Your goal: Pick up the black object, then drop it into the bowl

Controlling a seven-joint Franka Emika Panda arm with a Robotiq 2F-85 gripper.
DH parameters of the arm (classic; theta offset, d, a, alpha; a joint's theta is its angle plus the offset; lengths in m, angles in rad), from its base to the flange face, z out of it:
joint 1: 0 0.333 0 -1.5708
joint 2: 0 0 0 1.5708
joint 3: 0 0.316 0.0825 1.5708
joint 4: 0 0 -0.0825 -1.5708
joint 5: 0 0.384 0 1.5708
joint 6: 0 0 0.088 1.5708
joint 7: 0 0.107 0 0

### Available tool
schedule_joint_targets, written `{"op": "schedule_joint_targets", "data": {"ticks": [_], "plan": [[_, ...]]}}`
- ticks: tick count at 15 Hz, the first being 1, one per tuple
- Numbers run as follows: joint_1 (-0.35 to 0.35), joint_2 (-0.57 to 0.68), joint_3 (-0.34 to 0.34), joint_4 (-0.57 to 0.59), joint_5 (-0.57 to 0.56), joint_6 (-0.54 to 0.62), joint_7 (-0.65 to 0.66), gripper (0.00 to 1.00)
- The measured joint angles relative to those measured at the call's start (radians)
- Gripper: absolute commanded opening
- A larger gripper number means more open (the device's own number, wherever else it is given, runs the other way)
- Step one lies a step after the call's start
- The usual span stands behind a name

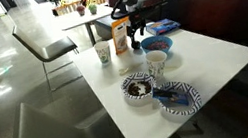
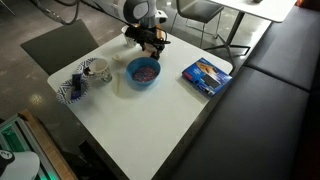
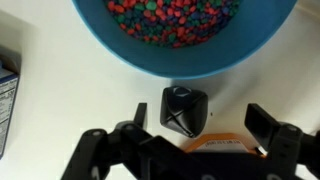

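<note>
My gripper comes down beside the blue bowl next and closes on the black object [image 3: 184, 110].
In the wrist view the black object [image 3: 183, 108], a small faceted lump, lies on the white table just below the blue bowl [image 3: 100, 40], which holds colourful candies. My gripper [image 3: 200, 115] is open, with one finger on each side of the black object and not touching it. In both exterior views the gripper [image 1: 138, 31] [image 2: 152, 45] hangs low beside the bowl [image 1: 159, 52] [image 2: 143, 84]. The black object shows just below the gripper in the first.
Two paper cups [image 1: 103, 52] [image 1: 157, 63] and two blue-and-white patterned plates [image 1: 138, 88] [image 1: 178, 97] stand nearby on the white table. A blue packet [image 2: 207, 75] lies near the bench side. A pouch [image 1: 118, 34] stands next to the gripper.
</note>
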Motion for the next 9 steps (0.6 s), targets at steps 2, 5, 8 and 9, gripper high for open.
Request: {"op": "schedule_joint_targets", "data": {"ticks": [2, 5, 8, 9], "plan": [[-0.001, 0.046, 0.0, 0.047, -0.002, 0.0, -0.014, 0.73], [-0.001, 0.102, 0.0, 0.11, -0.003, 0.0, -0.028, 0.49], [-0.001, 0.142, 0.0, 0.158, -0.004, 0.0, -0.031, 0.27], [-0.001, 0.149, 0.0, 0.167, -0.005, -0.001, -0.031, 0.19]]}}
